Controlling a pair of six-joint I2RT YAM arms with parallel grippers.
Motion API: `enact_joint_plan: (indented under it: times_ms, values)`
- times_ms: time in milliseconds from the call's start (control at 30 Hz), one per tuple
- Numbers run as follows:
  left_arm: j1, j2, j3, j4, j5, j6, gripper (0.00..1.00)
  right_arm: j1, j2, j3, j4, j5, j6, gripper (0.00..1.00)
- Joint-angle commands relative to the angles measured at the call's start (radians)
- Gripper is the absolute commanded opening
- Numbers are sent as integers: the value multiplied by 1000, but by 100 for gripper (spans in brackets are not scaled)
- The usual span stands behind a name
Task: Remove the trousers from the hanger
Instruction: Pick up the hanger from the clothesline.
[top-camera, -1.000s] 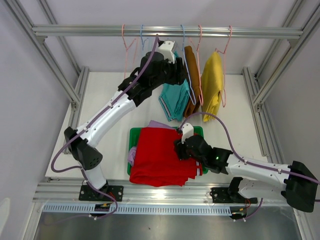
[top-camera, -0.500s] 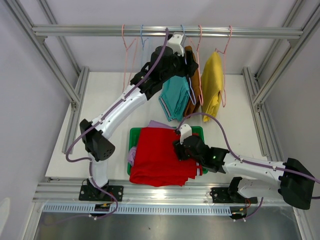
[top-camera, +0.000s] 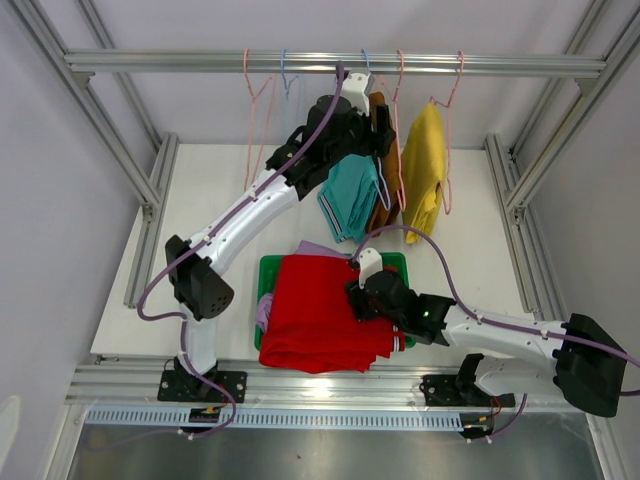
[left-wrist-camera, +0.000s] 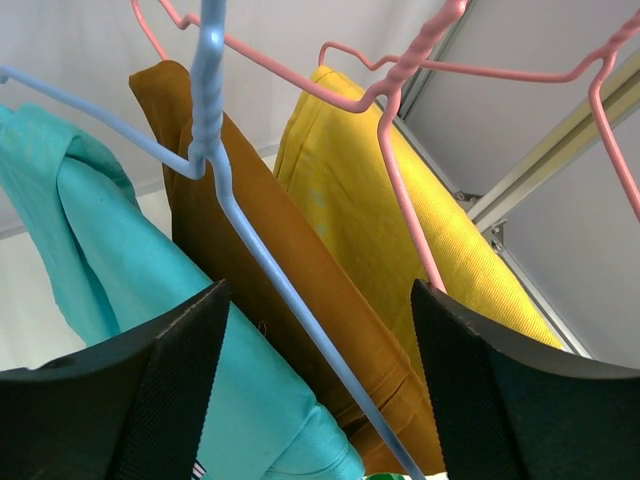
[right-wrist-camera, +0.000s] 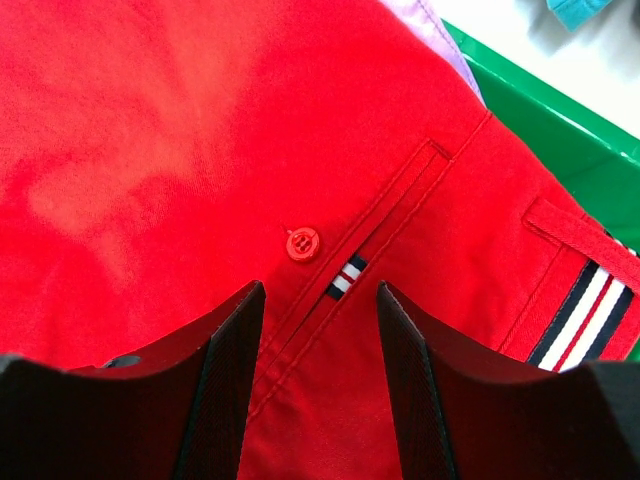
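Observation:
I next need to keep my left gripper nearly in place beside the teal trousers (left-wrist-camera: 90, 250) and close its fingers, as the blue hanger's thin wire (left-wrist-camera: 322, 340) already runs between them.
Three pairs of trousers hang from the rail: teal (top-camera: 348, 195) on a blue hanger (left-wrist-camera: 215, 170), brown (top-camera: 384, 170) and yellow (top-camera: 425, 165) on pink hangers (left-wrist-camera: 400, 150). My left gripper (top-camera: 372, 125) is up among them, open. In the left wrist view its jaws (left-wrist-camera: 315, 385) stand wide on either side of the blue hanger's wire, with the teal trousers (left-wrist-camera: 90, 250) on the left and the brown trousers (left-wrist-camera: 280, 250) behind. The red trousers (top-camera: 320, 310) lie spread on the green tray (top-camera: 400, 262), over the lilac pair (top-camera: 263, 310). My right gripper (right-wrist-camera: 315, 380) hovers open just above the red trousers (right-wrist-camera: 200, 130).
Two bare hangers, one pink (top-camera: 258, 95) and one blue (top-camera: 286, 80), hang left of the left arm on the aluminium rail (top-camera: 150, 62). Frame posts (top-camera: 520, 190) border the white table on both sides. The tray's green rim (right-wrist-camera: 560, 120) shows beyond the red cloth.
The left arm has swung right and up into the hangers and its jaws have stayed open, now round the blue hanger wire. The right gripper has barely moved over the red trousers.

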Motion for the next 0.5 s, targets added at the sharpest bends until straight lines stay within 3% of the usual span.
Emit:
enact_joint_plan:
  times_ms: [0,100,133,200,300,400,467]
  values:
    - [7,11,27,57,15,6,79,-3,8,1,30,-3,3,53]
    - [13,15,23,65,15,-5,80,-5,2,-2,30,-2,5,53]
    - [15,17,21,68,20,-13,75,-7,2,-4,31,0,6,53]
    - [21,18,21,67,25,-20,61,-8,7,-5,36,-2,6,53]
    - [24,14,13,65,26,-27,23,-8,11,-2,36,-5,5,53]
    - [24,0,1,67,29,-25,8,-10,10,-1,34,-3,3,52]
    - [24,-15,-17,70,31,-25,6,-10,8,1,34,-5,3,52]
